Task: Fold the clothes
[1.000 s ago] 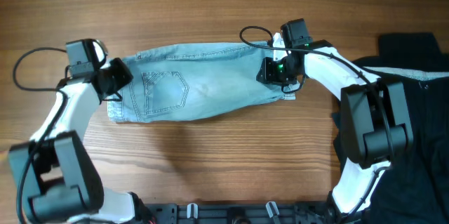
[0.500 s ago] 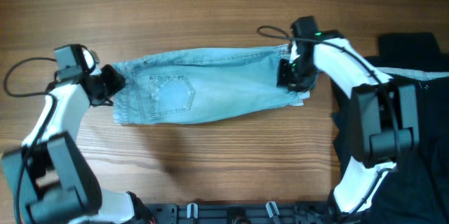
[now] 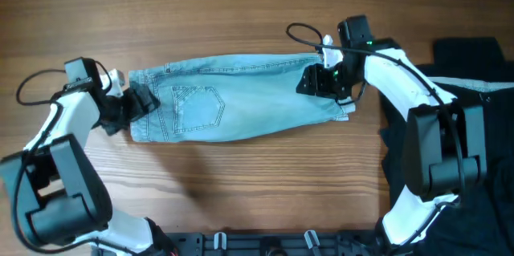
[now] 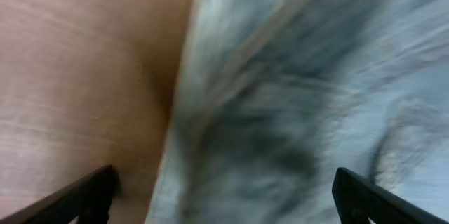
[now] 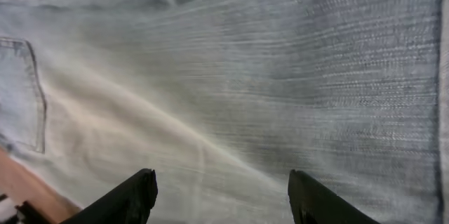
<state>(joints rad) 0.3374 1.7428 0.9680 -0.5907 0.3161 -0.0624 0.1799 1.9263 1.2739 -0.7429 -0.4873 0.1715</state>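
The denim and the bare wood are already between the spread fingers of my left gripper, so next I will lower it gently onto the shorts' edge beside the pocket and close it there.
The light blue denim shorts (image 3: 241, 103) lie folded lengthwise in a long band across the table, a stitched back pocket (image 3: 199, 105) facing up. At the band's left end sits my left gripper (image 3: 138, 105), open, its fingers spread wide over the denim edge (image 4: 280, 112) and the wood. Over the band's right end hovers my right gripper (image 3: 315, 83), open too, with flat denim (image 5: 231, 76) between its fingertips and nothing pinched.
Black garments (image 3: 466, 103) are heaped at the table's right edge, beside the right arm's base. Cables loop from both wrists. Bare wood (image 3: 241, 7) lies behind and in front of the shorts.
Both grippers have opened and let go of the shorts. The band has been drawn out straighter and slightly longer; the left gripper moved left, the right gripper right.
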